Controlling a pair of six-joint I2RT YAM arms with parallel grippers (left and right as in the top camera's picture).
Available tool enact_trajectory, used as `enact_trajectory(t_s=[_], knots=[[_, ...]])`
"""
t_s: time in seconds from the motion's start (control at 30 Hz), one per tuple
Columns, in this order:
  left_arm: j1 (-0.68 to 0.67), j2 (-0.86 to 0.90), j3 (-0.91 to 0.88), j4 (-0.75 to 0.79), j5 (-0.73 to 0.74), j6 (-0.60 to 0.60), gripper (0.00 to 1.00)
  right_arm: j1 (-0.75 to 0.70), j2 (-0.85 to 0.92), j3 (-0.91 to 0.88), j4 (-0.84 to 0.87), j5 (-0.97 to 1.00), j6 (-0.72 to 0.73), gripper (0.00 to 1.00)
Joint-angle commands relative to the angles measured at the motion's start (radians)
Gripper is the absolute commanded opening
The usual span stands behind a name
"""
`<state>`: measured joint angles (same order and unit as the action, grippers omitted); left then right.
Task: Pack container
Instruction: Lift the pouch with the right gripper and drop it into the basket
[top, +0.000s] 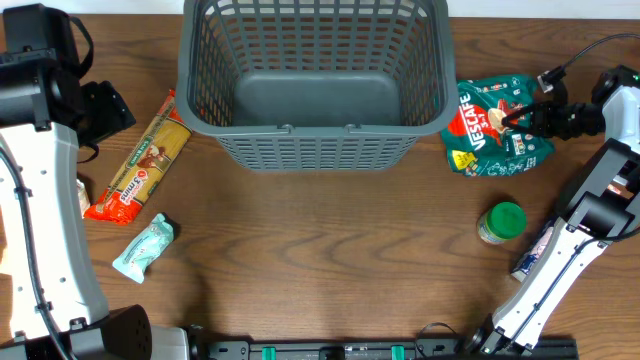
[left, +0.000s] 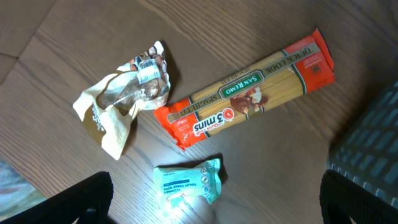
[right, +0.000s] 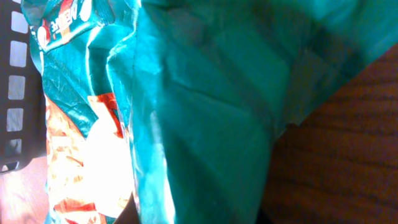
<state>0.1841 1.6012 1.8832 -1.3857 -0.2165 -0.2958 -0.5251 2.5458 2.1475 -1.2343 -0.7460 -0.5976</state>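
Observation:
I will raise my right gripper over the basket's rim, then lower and release the bag (top: 490, 125) onto the basket's bottom, because the basket's side blocks a straight way.
The dark grey slotted basket (top: 312, 150) stands at the back centre, with nothing in it; its wall also shows in the left wrist view (left: 373, 137) and the right wrist view (right: 15, 93). My right gripper (top: 518, 118) is on the green and red Nescafe bag (top: 490, 125), just right of the basket. The bag (right: 205, 112) fills the right wrist view and hides the fingers. My left gripper (left: 217, 208) is open and empty, high above a teal wipes packet (left: 186, 182) and a spaghetti packet (left: 249, 93).
The spaghetti packet (top: 142, 160) and the wipes packet (top: 145, 248) lie left of the basket. A crumpled beige packet (left: 121, 102) lies beside them. A green-lidded jar (top: 502, 222) stands at the right front, and a small packet (top: 530, 255) lies partly under the right arm.

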Motion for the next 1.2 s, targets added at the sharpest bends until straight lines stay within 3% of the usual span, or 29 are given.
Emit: enact_trajectory(t_s=[0.0, 0.2, 0.53, 0.83, 1.07, 1.17], knots=[[-0.006, -0.016, -0.001, 0.004, -0.002, 0.023, 0.91, 0.015, 0.056, -0.010, -0.027, 0.089, 0.051, 0.02], [-0.006, -0.019, -0.001, 0.011, -0.002, 0.029, 0.91, 0.019, -0.042, 0.058, -0.079, 0.214, 0.183, 0.01], [-0.006, -0.021, -0.001, 0.011, -0.002, 0.034, 0.91, 0.032, -0.420, 0.071, -0.050, 0.487, 0.411, 0.01], [-0.006, -0.021, -0.001, 0.001, -0.002, 0.034, 0.91, 0.119, -0.715, 0.071, -0.051, 0.608, 0.409, 0.01], [-0.006, -0.021, -0.001, 0.000, -0.002, 0.042, 0.91, 0.290, -0.907, 0.071, 0.146, 0.727, 0.410, 0.01], [-0.006, -0.021, -0.001, -0.002, -0.002, 0.042, 0.91, 0.385, -0.943, 0.071, 0.234, 0.728, 0.320, 0.01]])
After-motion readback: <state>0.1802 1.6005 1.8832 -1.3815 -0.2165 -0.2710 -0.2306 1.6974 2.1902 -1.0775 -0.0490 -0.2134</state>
